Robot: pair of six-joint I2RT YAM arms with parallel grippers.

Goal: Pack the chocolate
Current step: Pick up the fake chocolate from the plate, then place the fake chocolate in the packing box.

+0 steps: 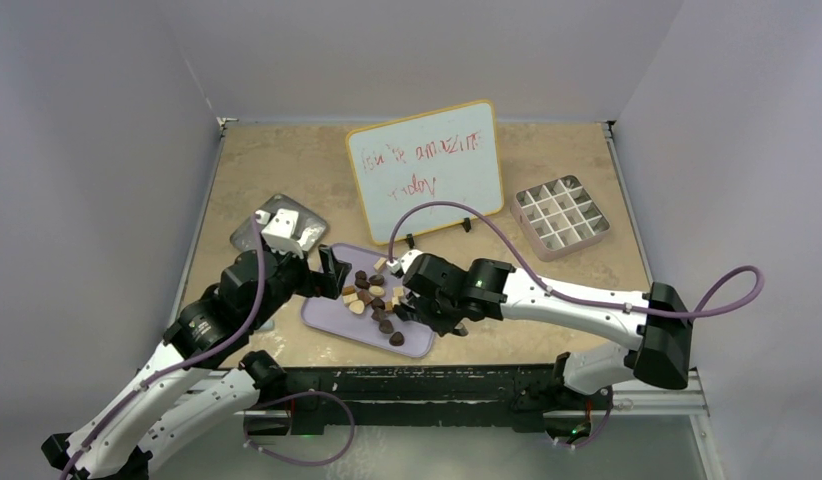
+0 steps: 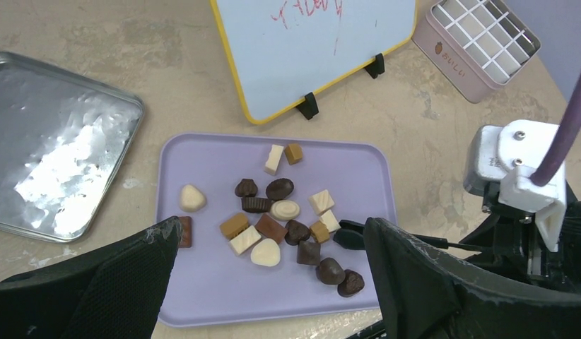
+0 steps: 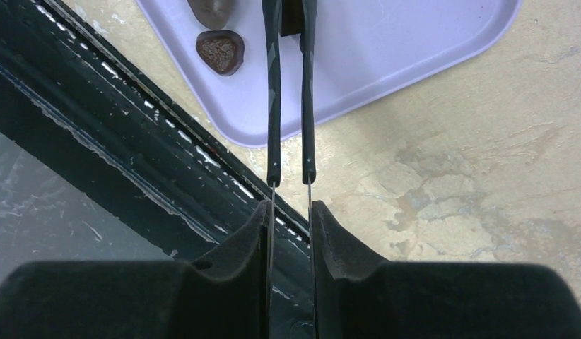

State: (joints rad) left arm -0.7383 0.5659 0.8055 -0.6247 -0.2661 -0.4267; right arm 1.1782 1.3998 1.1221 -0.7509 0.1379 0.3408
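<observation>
I should move my right gripper outward, to the right in the top view, over the box's near corner cell (image 1: 551, 242) and let go of the chocolate piece, because the box's cells are empty.
Several chocolate pieces (image 1: 372, 295), dark brown, tan and cream, lie loose on the lavender tray (image 1: 419, 342); the left wrist view shows them (image 2: 280, 226) too. My right gripper (image 1: 419, 300) is shut on thin black tongs (image 3: 273, 106), its fingers (image 3: 289, 212) clamped round the two arms. The tongs' tips (image 2: 348, 236) reach into the right side of the pile. A dark brown piece (image 3: 291, 18) sits between the arms at the frame's top edge; I cannot tell whether it is pinched. My left gripper (image 1: 327, 272) is open and empty above the tray's left edge (image 2: 272, 244).
The pale pink gridded box (image 1: 560, 217) stands at the back right, its cells empty (image 2: 483, 35). A whiteboard (image 1: 427, 165) stands on feet behind the tray. A silver tin lid (image 1: 249, 235) lies left of the tray. The black table rail (image 3: 153, 120) runs along the near edge.
</observation>
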